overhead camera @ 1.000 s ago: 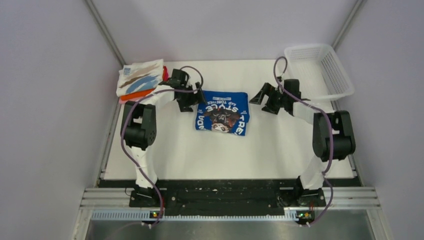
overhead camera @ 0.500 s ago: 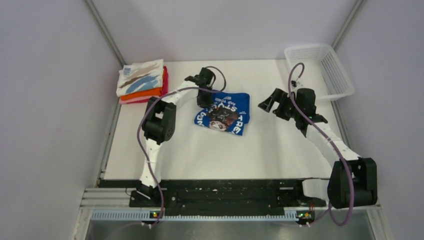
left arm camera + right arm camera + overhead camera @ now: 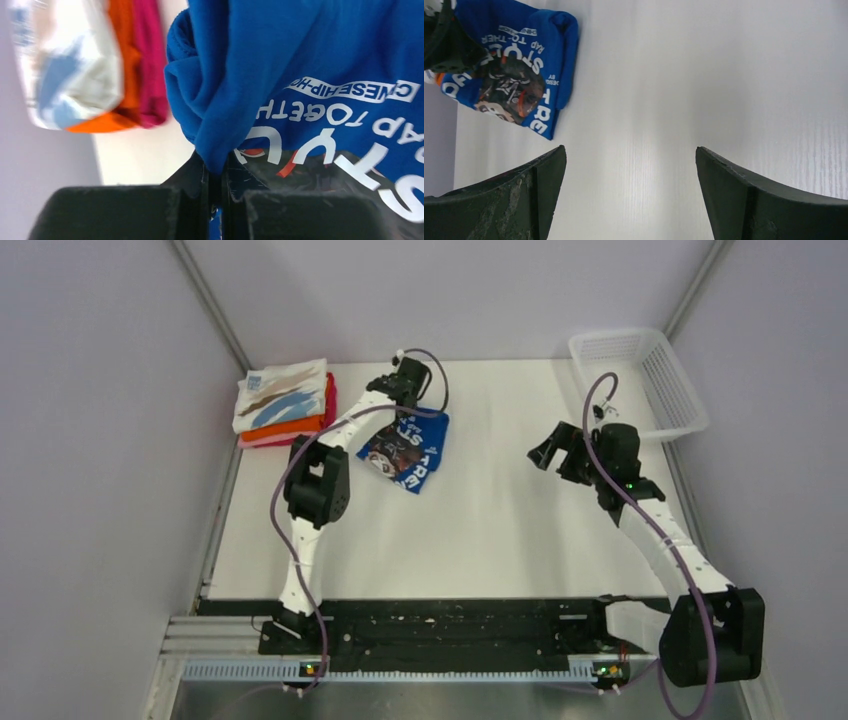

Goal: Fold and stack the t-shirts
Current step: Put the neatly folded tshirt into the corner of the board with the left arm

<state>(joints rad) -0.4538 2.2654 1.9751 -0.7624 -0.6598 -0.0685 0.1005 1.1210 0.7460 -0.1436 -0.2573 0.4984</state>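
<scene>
My left gripper will next lift the folded blue t-shirt to the left in the top view, lower it on top of the stack's white t-shirt (image 3: 283, 395) (image 3: 80, 70) and let it go.
The folded royal-blue t-shirt (image 3: 408, 448) with white lettering hangs tilted, left of the table's middle. My left gripper (image 3: 402, 410) is shut on its upper folded edge. In the left wrist view that bunched blue edge (image 3: 220, 125) is pinched where the gripper (image 3: 215, 170) closes. The stack at the back left holds a white t-shirt with brush-strokes (image 3: 282, 392) on top, then an orange one (image 3: 290, 426) and a magenta one (image 3: 329, 398). My right gripper (image 3: 548, 455) stands open and empty over bare table on the right. Its wrist view (image 3: 630, 150) shows the blue t-shirt (image 3: 519, 65) far off.
A white plastic mesh basket (image 3: 640, 380) stands at the back right corner. The stack lies against the left wall, just left of the held shirt. White tabletop (image 3: 500, 530) stretches between the two arms.
My left gripper shut on the blue t-shirt's edge and carried it left, toward the stack; the shirt now hangs tilted. The right arm drew back to the right, still open.
</scene>
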